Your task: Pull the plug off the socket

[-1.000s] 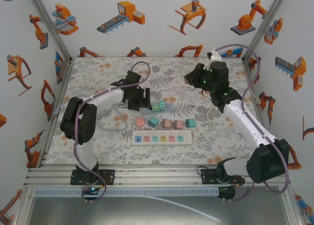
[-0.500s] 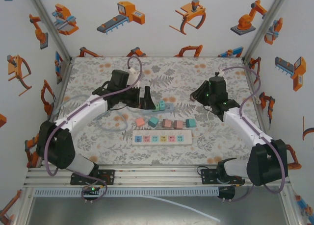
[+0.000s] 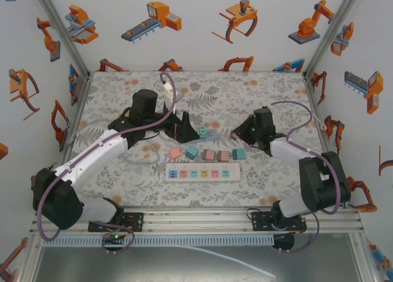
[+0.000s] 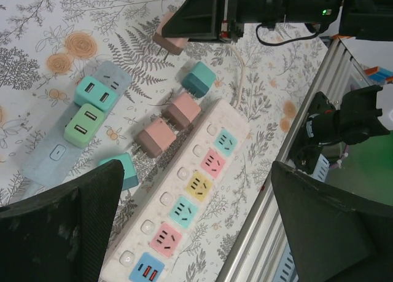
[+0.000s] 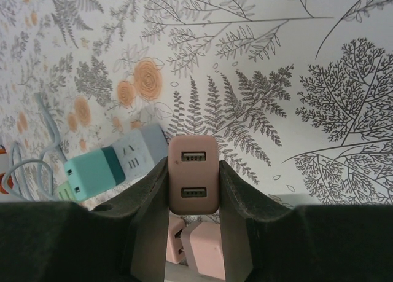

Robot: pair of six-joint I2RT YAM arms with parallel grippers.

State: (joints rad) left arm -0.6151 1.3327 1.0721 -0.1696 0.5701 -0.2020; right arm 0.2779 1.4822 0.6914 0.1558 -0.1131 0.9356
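Note:
The right gripper lowers to the bare tabletop (image 3: 237, 143) beside the end teal plug, which lies below it, and releases the pink plug there next, clear of the others.
A pink plug (image 5: 193, 174) with two USB ports sits pinched between the fingers of my right gripper (image 5: 194, 190), low over the table right of the small pale-blue socket strip (image 3: 209, 134). That strip (image 4: 58, 153) carries a teal plug (image 4: 95, 90) and a green plug (image 4: 85, 125). My left gripper (image 3: 184, 127) hovers just left of it, jaws wide open and holding nothing. In the left wrist view its black fingers (image 4: 61, 227) frame the long white power strip (image 4: 190, 190), whose coloured sockets are all free.
A row of loose pink and teal plugs (image 3: 209, 154) lies between the blue strip and the white power strip (image 3: 204, 172). A thin cable (image 3: 132, 159) loops left of them. The aluminium rail (image 3: 196, 217) borders the near edge; patterned walls close the sides.
My right gripper has come down and toward the front from the back right to just above the table near the plugs. The left arm has stretched out while its gripper has risen high above the table.

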